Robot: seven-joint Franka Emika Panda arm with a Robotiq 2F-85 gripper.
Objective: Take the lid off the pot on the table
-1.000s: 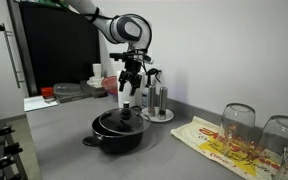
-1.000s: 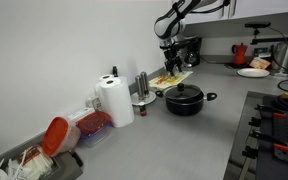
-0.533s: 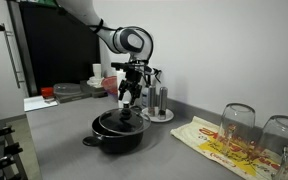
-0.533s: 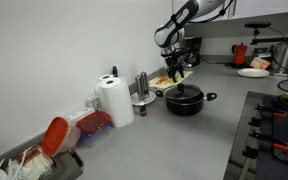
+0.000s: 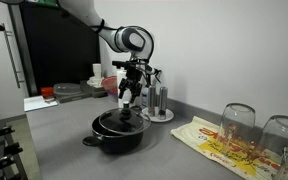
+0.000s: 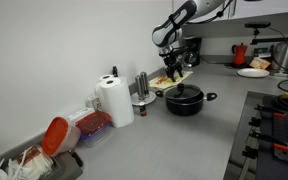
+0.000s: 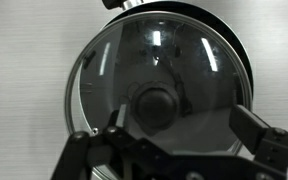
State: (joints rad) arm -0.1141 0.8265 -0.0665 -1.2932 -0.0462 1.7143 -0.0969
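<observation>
The robot's gripper should next lower onto the lid's black knob [image 6: 181, 88] [image 7: 155, 105], moving gently to the left in the wrist view, because the knob is below it, closer to one open finger.
The black pot [image 5: 117, 135] stands on the grey table [image 5: 174, 160] with its glass lid [image 5: 120, 122] on it. Both also show in an exterior view, pot [image 6: 185, 101] and lid [image 6: 184, 91]. My gripper [image 5: 127, 100] hangs open straight above the lid, apart from it; it also shows in an exterior view [image 6: 173, 72]. In the wrist view the lid [image 7: 174, 50] fills the frame. Its black knob [image 7: 154, 105] lies between my open fingers [image 7: 184, 125], nearer one finger.
Steel canisters on a round tray [image 5: 157, 103] stand just behind the pot. Two upturned glasses [image 5: 239, 125] and a printed cloth [image 5: 214, 142] lie beside it. A paper towel roll [image 6: 114, 100] and a red moka pot [image 6: 239, 53] stand along the counter.
My gripper has come down a little toward the lid over the last second. It has barely moved in the last half second. The pot and lid have not moved.
</observation>
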